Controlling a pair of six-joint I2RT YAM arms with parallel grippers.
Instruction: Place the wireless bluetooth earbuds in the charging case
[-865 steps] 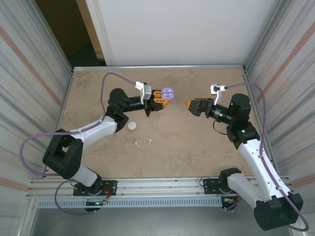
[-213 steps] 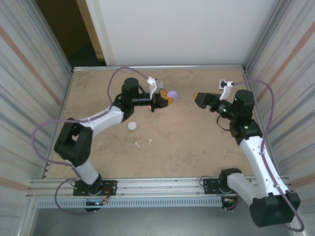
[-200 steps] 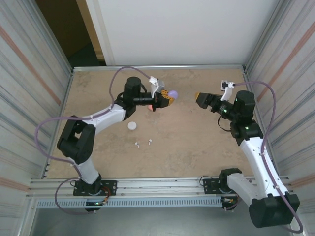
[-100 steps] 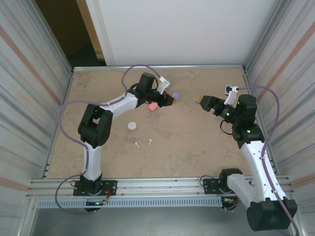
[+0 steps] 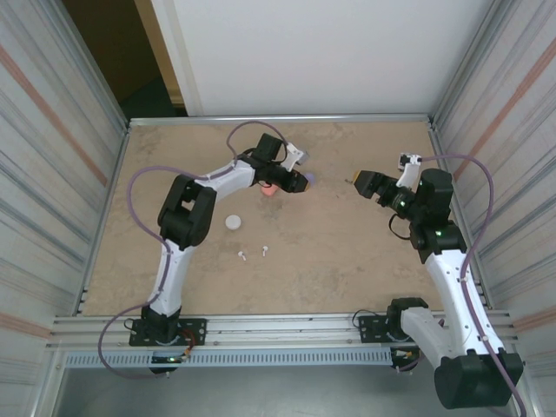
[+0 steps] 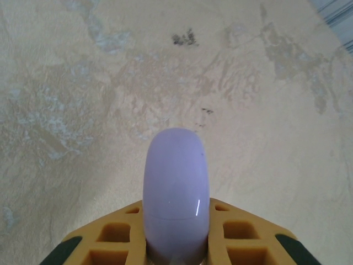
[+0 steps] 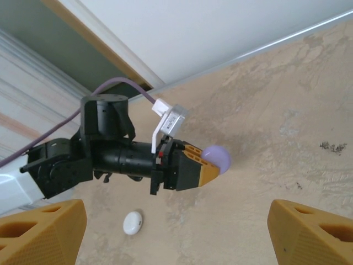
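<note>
My left gripper holds the closed purple case and will next lower it onto the bare tabletop below and let go. That spot is clear of the loose earbuds and white case (image 5: 233, 222).
My left gripper (image 5: 300, 180) is shut on a closed purple charging case (image 5: 309, 177), held above the far middle of the table. In the left wrist view the purple case (image 6: 176, 187) stands lengthwise between the yellow fingers (image 6: 118, 234), its lid seam shut. Two white earbuds (image 5: 243, 255) (image 5: 262, 250) lie loose on the table nearer the front. A white case (image 5: 233, 222) sits left of centre, and a pink case (image 5: 269, 188) lies just below the left arm's wrist. My right gripper (image 5: 360, 182) hovers open to the right, facing the purple case (image 7: 218, 157).
Metal walls close in the table (image 5: 347, 261) on the left, right and back. The left arm stretches diagonally across the far left half. In the right wrist view the white case (image 7: 133, 222) lies on the table under the left gripper (image 7: 212, 168).
The left arm has moved down and slightly right, carrying the purple case and uncovering the pink case. The right gripper has drawn back slightly to the right.
</note>
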